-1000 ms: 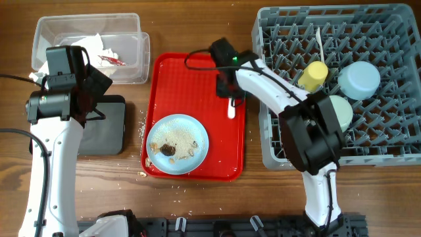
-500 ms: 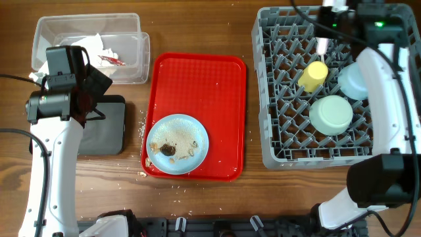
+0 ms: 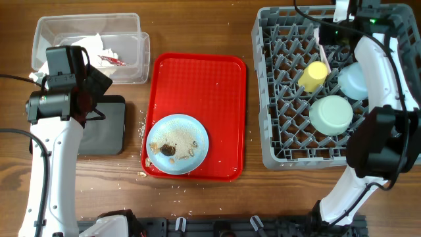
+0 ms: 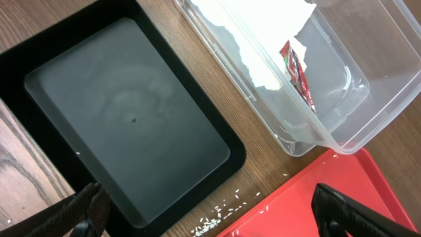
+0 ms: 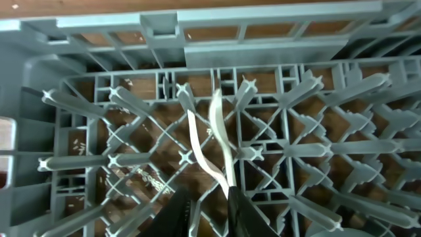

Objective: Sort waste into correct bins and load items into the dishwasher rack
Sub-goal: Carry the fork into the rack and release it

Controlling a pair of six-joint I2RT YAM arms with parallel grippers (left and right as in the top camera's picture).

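Note:
The light blue plate lies below my left gripper, to its right in the overhead view: I will swing across and down onto its bare rim facing the rack.
My right gripper hangs over the far part of the grey dishwasher rack. The white spoon stands among the pegs, its handle end against my right finger. The jaws are a little apart. A yellow cup, a mint-green bowl and a light blue bowl sit in the rack. The light blue plate with rice crumbs and brown lumps lies on the red tray. My left gripper is open and empty over the black tray.
The clear tub at the back left holds the crumpled napkin and red wrapper. Loose rice grains lie on the wood between the black tray and the red tray.
My right gripper took the spoon off the red tray and carried it to the far part of the rack, where it now stands among the pegs. The left arm has not moved.

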